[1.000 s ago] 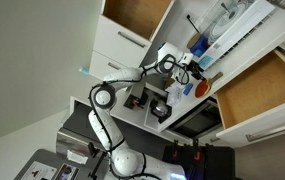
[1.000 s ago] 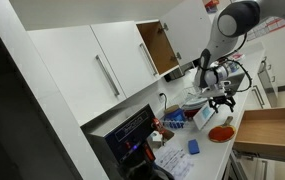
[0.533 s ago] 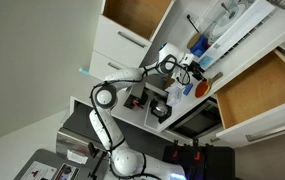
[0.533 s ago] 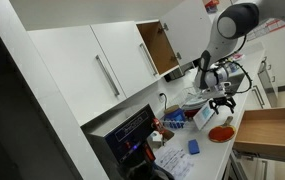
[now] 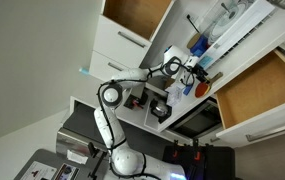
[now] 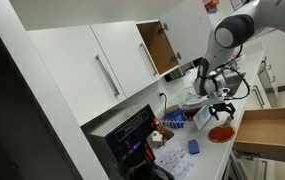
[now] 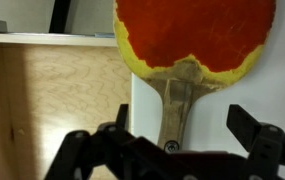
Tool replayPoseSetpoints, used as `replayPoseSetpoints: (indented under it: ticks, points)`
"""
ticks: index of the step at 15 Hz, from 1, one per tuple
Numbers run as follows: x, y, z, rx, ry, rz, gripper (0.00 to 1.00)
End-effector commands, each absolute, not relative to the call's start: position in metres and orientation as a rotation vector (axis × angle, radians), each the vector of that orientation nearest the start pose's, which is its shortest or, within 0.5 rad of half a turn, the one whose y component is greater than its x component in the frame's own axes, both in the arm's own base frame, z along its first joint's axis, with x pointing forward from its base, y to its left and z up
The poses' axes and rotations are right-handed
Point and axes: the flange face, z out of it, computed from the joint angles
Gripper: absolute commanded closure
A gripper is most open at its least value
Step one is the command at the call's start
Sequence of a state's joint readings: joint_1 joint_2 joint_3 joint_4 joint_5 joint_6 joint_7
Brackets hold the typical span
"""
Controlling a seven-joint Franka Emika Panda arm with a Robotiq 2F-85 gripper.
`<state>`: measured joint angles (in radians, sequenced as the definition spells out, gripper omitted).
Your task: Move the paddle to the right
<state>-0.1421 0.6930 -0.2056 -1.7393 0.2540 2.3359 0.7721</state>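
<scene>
Next, my gripper goes down a little toward the white counter, then closes on the handle (image 5: pixel 213 79) (image 7: pixel 174 122).
The paddle (image 7: pixel 194 35) has a round orange-red head with a yellow rim and a thin wooden handle, and it lies flat on the white counter. In the wrist view my gripper (image 7: pixel 182 120) is open, with one finger on each side of the handle and not touching it. In both exterior views the paddle (image 5: pixel 204 88) (image 6: pixel 220 132) lies by the open drawer, with my gripper (image 5: pixel 190 73) (image 6: pixel 220 108) just above it.
An open wooden drawer (image 6: pixel 272 128) (image 5: pixel 254 92) sits right beside the paddle. A blue container (image 5: pixel 199 45) stands behind it. A small blue-and-white item (image 6: pixel 193 147) lies on the counter. A cabinet door (image 6: pixel 154 45) hangs open above.
The arm has shifted slightly and brought my gripper lower over the paddle's handle. The paddle has not moved.
</scene>
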Motion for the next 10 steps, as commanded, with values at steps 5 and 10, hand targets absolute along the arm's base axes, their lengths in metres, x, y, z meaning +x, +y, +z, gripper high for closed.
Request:
replayPoseSetpoints:
  ticks: [5,10]
  points:
    - [0.647,-0.201,0.163,-2.557,1.937,0.082,0.0]
    - [0.657,-0.2,0.153,-2.562,2.002,0.063,0.0]
